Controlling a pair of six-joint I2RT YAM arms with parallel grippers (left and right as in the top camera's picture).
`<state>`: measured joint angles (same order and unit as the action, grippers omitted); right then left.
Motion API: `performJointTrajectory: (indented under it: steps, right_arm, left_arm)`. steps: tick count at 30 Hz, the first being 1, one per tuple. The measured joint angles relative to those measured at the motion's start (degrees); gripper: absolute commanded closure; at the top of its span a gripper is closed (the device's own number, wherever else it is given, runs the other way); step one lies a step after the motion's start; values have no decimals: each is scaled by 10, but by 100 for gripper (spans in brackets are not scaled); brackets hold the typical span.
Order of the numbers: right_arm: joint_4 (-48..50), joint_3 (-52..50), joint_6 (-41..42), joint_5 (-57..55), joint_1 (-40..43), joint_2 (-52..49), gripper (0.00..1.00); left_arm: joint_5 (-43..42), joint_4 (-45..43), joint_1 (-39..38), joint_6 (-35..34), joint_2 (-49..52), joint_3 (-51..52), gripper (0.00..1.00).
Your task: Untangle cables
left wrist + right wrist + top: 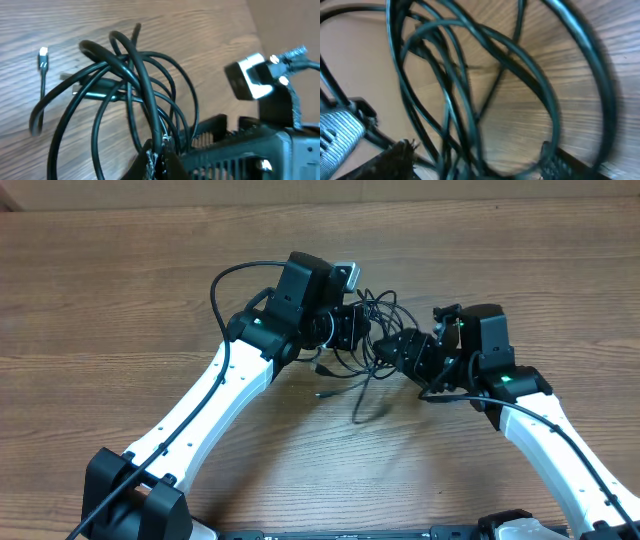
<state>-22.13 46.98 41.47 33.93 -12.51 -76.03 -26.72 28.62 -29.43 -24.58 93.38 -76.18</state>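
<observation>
The loops cross close together between both grippers. So I should next move my left gripper to the left in the overhead view, away from my right gripper, and then open it.
The cables (378,308) are a tangle of thin black cords in loops at the table's middle, between my two grippers. Loose ends trail toward the front (356,418), and one plug lies at the left (320,393). My left gripper (356,330) is shut on a bunch of the cables (135,75) at the bottom of the left wrist view (160,162). A silver plug end (43,51) lies on the wood at the left. My right gripper (400,350) is open. Several blurred cable loops (455,100) pass between its spread fingers (477,162).
The wooden table (120,300) reaches to a paler far edge (500,190). A thicker black arm wire (222,280) arcs beside the left arm. The right arm's body and white camera (252,77) crowd close to the left gripper.
</observation>
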Motion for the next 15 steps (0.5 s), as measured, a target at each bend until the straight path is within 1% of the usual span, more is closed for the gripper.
performJointTrajectory:
  steps: [1,2,3,5,10,13,15]
  right_arm:
    - [8,0,21,-13,-6,0,65]
    - [10,0,35,-27,-10,0,73]
    - [7,0,49,-45,-16,0,84]
    - [-10,0,68,-80,-30,0,96]
    - [-83,8,90,-161,-48,0,96]
    - [-160,12,93,-231,-40,0,96]
    - [-182,6,91,-264,-27,-4,96]
  left_arm:
    - [-13,-4,0,0,0,0,96]
    - [-22,-10,0,1,0,0,96]
    - [-33,-17,1,2,0,0,96]
    - [-47,-25,3,2,0,0,96]
    - [-63,-11,32,4,-9,6,96]
    - [-63,-19,87,4,-36,8,96]
    - [-61,-21,139,5,-66,8,96]
